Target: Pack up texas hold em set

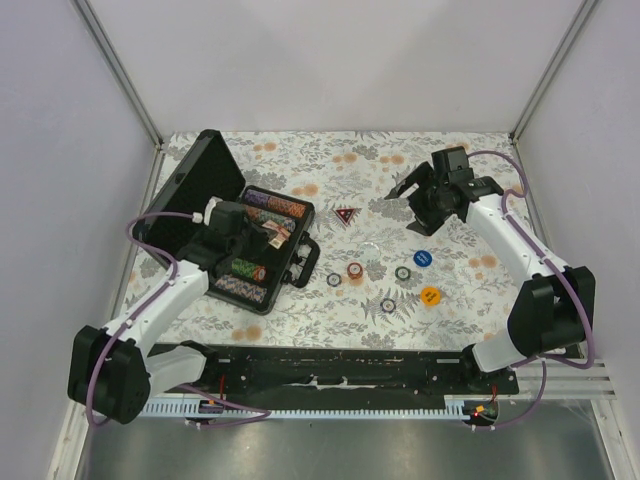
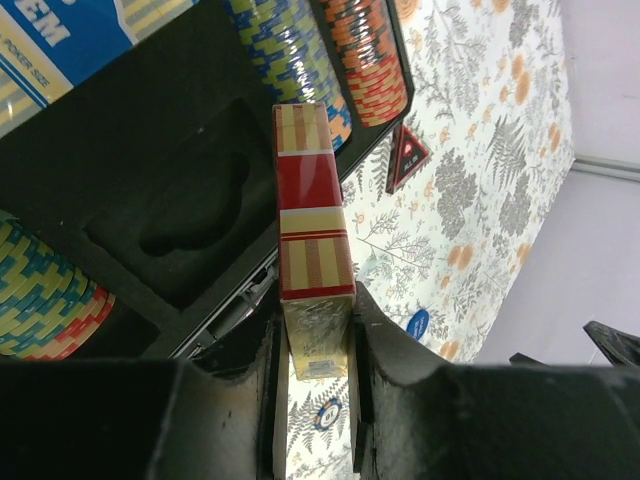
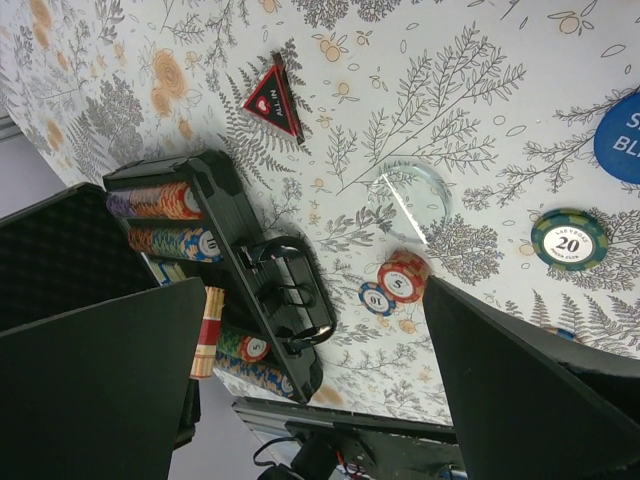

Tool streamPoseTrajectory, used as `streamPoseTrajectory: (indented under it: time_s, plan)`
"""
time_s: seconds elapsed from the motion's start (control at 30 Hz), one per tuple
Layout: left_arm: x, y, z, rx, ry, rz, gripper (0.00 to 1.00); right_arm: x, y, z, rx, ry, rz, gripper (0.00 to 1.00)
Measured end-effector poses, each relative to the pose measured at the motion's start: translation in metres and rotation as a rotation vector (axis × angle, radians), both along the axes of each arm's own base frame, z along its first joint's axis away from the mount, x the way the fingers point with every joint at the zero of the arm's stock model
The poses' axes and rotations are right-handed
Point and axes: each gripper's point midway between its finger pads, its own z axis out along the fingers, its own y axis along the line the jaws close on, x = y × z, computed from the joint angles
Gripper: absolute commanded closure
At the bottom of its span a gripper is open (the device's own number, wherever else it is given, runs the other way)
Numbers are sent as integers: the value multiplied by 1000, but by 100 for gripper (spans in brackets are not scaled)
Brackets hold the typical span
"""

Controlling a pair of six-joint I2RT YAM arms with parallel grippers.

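I will next move my left gripper down, bring the striped card deck [image 2: 312, 215] onto the foam slot near the blue card box and let go of it, since that slot is empty.
The black briefcase [image 1: 195, 185] lies open at the left, its tray [image 2: 190, 215] holding rows of poker chips [image 2: 290, 60]. My left gripper [image 2: 315, 330] is shut on the red and yellow striped card deck [image 2: 312, 215] and holds it over the tray's foam slot, also seen from above [image 1: 275, 232]. My right gripper [image 1: 430, 195] hangs open and empty above the back right of the table. Loose chips [image 1: 354, 270] lie to the right of the case, near the red-marked triangle [image 1: 346, 215]. The right wrist view shows the triangle [image 3: 275, 100], a red chip [image 3: 403, 277] and the case handle [image 3: 290, 290].
A blue disc [image 1: 422, 258] and an orange disc [image 1: 430, 295] lie at the right centre, with a clear round piece [image 3: 410, 195] between them and the triangle. A blue card box [image 2: 60, 40] sits in the case. White walls enclose the flowered tablecloth [image 1: 330, 160].
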Motion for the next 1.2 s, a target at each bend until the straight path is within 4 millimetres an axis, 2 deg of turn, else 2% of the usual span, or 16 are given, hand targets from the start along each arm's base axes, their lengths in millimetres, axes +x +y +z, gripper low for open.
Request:
streamPoseTrajectory:
  time_s: [0.13, 0.4, 0.57, 0.93, 1.2]
  plan:
    - [-1, -3, -10, -22, 46, 11, 98, -1, 1, 0, 12, 5, 6, 2]
    - [-1, 0, -16, -26, 75, 47, 98, -3, 1, -2, 24, 15, 11, 2]
    - [0, -2, -29, -24, 114, 49, 98, -3, 2, -2, 30, 19, 15, 2]
    - [7, -5, -30, -55, 90, 57, 98, -3, 6, -15, 46, 65, 29, 3]
    - [8, -4, -30, -76, 72, 72, 98, -3, 9, -18, 56, 75, 37, 3]
